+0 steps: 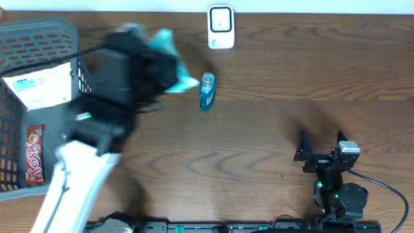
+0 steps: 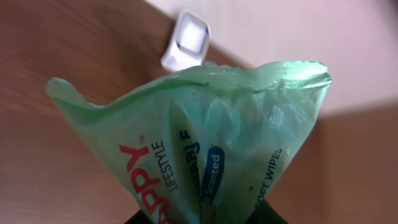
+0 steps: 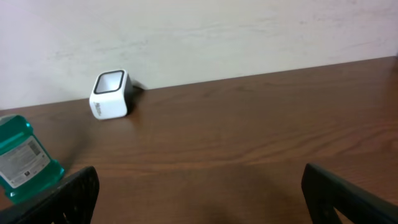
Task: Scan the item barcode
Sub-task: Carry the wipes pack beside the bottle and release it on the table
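The left gripper will next swing past the teal bottle, to the right in the overhead view, and lower the pack onto the bare table there.
A pale green pack of wipes (image 2: 205,137) with red and blue print fills the left wrist view, pinched at its lower end by my left gripper (image 2: 199,219), which is shut on it. From overhead the pack (image 1: 173,65) is a motion-blurred shape held above the table by the left gripper (image 1: 155,68), left of a teal bottle. The white barcode scanner (image 1: 220,27) stands at the table's far edge, showing beyond the pack (image 2: 186,40). My right gripper (image 1: 321,144) rests open and empty near the front right (image 3: 202,199).
The teal mouthwash bottle (image 1: 206,92) stands upright on the table below the scanner (image 3: 110,94), near the middle. A grey basket (image 1: 39,29) at far left holds a white packet (image 1: 42,83) and a red snack bar (image 1: 33,154).
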### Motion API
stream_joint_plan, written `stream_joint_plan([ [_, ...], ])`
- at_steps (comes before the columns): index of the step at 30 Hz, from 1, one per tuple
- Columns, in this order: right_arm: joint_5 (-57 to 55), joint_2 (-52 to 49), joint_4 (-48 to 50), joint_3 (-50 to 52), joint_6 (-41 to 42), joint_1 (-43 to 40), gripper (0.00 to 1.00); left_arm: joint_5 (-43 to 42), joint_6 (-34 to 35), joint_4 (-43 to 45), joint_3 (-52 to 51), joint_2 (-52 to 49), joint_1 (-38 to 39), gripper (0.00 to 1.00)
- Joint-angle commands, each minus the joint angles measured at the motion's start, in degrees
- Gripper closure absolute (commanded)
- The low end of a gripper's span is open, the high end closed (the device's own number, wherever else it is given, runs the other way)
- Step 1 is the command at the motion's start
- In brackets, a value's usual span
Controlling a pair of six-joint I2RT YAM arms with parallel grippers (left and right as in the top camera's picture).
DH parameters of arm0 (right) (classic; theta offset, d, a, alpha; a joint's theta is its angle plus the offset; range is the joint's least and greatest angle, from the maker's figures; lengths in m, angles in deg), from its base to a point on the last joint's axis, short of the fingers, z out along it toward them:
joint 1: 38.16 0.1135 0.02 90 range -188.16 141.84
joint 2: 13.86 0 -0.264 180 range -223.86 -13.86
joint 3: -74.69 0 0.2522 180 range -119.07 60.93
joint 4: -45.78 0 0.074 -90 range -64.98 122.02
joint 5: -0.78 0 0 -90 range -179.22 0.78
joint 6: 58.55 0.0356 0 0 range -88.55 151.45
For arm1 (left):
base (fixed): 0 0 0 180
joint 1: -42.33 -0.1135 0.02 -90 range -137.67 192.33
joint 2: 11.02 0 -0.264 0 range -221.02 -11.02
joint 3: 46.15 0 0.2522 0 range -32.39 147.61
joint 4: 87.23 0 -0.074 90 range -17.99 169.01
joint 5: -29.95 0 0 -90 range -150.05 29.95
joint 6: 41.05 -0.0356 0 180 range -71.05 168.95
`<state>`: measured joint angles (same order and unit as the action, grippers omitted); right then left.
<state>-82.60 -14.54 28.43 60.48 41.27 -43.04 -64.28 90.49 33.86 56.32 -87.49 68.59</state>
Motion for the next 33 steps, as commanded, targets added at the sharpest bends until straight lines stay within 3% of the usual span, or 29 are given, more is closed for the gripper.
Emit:
stream_joint_plan([
  [1,-0.07,0.26,-0.11,0.13,-0.46,0.28,0.01,12.35,-7.21,1.01,0.02,-7.23,10.64,0.83],
  [8,-0.07,0.26,-0.11,0.13,-0.46,0.28,0.01,16.94,-7.48,5.27,0.02,-24.61,21.29,0.83],
  [17,-0.07,0.26,-0.11,0.13,-0.46,0.28,0.01,16.9,-7.43,8.63,0.02,-40.87,21.99,0.83],
  [24,-0.07,0.26,-0.11,0.13,-0.46,0.28,0.01,16.94,-7.45,9.16,0.02,-46.51,21.99,0.83],
  [25,-0.07,0.26,-0.11,0.13,-0.46,0.28,0.01,16.94,-7.5,9.51,0.04,-46.45,21.99,0.76],
  [31,-0.07,0.26,-0.11,0.13,-0.46,0.28,0.01,16.96,-13.88,10.32,0.7,-42.29,21.99,0.11],
  [33,-0.07,0.26,-0.11,0.13,-0.46,0.28,0.01,16.98,-14.95,10.34,0.74,-39.78,21.99,0.06],
])
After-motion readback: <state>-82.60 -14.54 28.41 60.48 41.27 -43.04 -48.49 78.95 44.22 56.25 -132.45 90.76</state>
